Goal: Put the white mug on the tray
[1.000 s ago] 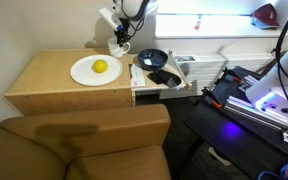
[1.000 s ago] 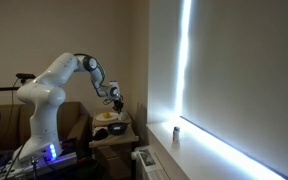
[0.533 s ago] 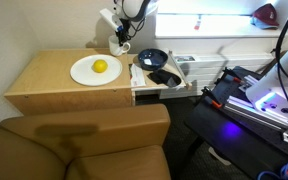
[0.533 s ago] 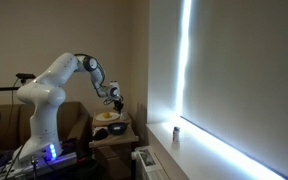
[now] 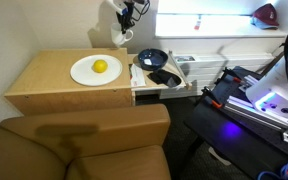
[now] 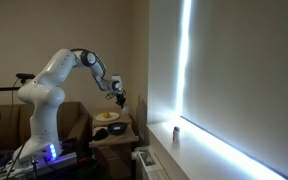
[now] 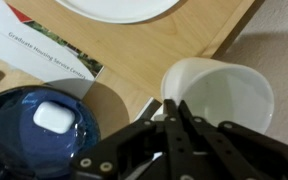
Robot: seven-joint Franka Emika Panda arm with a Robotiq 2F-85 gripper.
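Note:
I will move my gripper away from the plate, then down to the tray's bare strip [image 5: 174, 63] beyond the dark blue bowl, as the bowl covers the tray's nearer part.
The white mug [image 5: 122, 36] hangs in the air above the back edge of the wooden table, clear of its top. My gripper [image 5: 127, 22] is shut on the mug's rim. In the wrist view the mug [image 7: 227, 95] is seen from above, with the two fingers [image 7: 174, 108] pinching its wall. The pale rectangular tray [image 5: 170, 88] lies at the table's end beside the plate. A dark blue round bowl [image 5: 153, 59] sits on it. In an exterior view the gripper [image 6: 117, 92] is raised above the table.
A round white plate [image 5: 95, 70] with a yellow fruit [image 5: 100, 67] lies on the wooden table [image 5: 44, 80]. In the wrist view the dark bowl [image 7: 24, 130] holds a small white object beside a printed booklet [image 7: 44, 50]. A sofa [image 5: 74, 145] stands in front.
My gripper has risen with the white mug, from just above the table's back edge to well above it.

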